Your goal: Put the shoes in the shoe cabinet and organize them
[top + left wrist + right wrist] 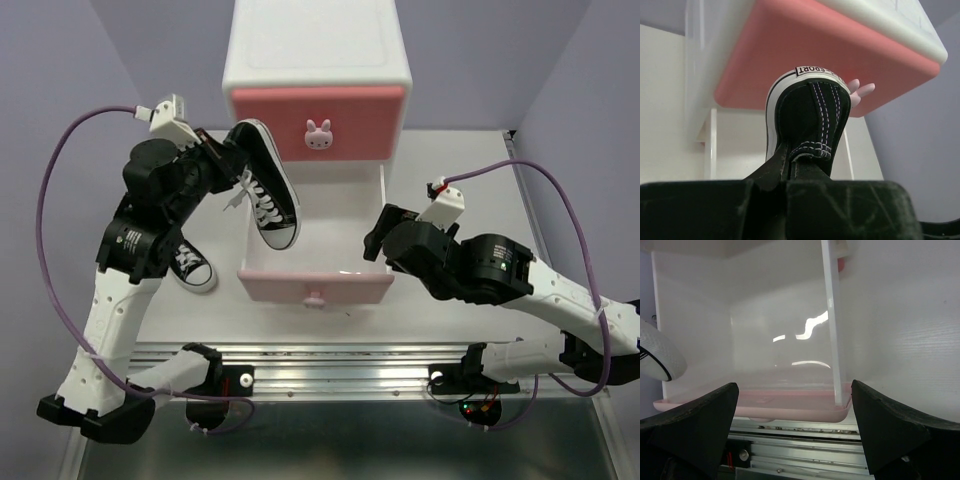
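The drawer's bare bottom is below my left gripper, to the right in the top view. I will move down that way to release the sneaker.
The white shoe cabinet (318, 45) stands at the back. Its darker pink upper drawer (318, 108) is closed. The paler pink lower drawer (315, 287) is pulled out. My left gripper (228, 160) is shut on the heel of a black sneaker (268, 190) and holds it toe-down over the drawer's left side. In the left wrist view the heel (810, 117) sits between my fingers (771, 170). The other black sneaker (193, 265) lies on the table left of the drawer. My right gripper (378, 240) is open and empty beside the drawer's right wall (832, 325). The orange shoes are out of view.
The metal rail (330, 365) runs along the table's near edge in front of the drawer. The upper drawer's bunny knob (318, 135) juts out just right of the held sneaker. Purple walls close in on both sides. The held sneaker's white toe cap (657, 355) shows in the right wrist view.
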`<state>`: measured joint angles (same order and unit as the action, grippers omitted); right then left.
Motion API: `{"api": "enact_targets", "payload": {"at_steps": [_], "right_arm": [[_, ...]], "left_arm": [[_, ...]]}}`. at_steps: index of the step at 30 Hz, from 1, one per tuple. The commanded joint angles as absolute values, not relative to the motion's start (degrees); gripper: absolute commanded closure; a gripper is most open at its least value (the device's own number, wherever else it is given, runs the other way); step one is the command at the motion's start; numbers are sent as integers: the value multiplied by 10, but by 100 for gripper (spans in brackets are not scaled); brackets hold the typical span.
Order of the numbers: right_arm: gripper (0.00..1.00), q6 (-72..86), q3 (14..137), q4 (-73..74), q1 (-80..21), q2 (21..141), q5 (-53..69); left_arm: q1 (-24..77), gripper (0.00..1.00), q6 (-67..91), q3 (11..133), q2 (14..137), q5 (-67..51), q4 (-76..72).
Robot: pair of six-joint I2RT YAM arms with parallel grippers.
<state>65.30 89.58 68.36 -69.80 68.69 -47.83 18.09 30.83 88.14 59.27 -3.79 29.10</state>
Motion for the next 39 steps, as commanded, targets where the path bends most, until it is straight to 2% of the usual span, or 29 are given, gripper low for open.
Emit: {"api": "enact_targets", "payload": {"at_steps": [1,6,16,39], "right_arm": [[0,654,888,660,-695,674,-484],[0,668,871,660,-695,661,-481],[0,667,874,679,-695,657,-489],[0,667,849,691,-695,636,-482]], "left_arm": [[272,100,317,880,593,108,152],[338,100,308,861,617,154,141],[417,100,359,748,601,200,111],[464,100,394,682,684,195,31]]}}
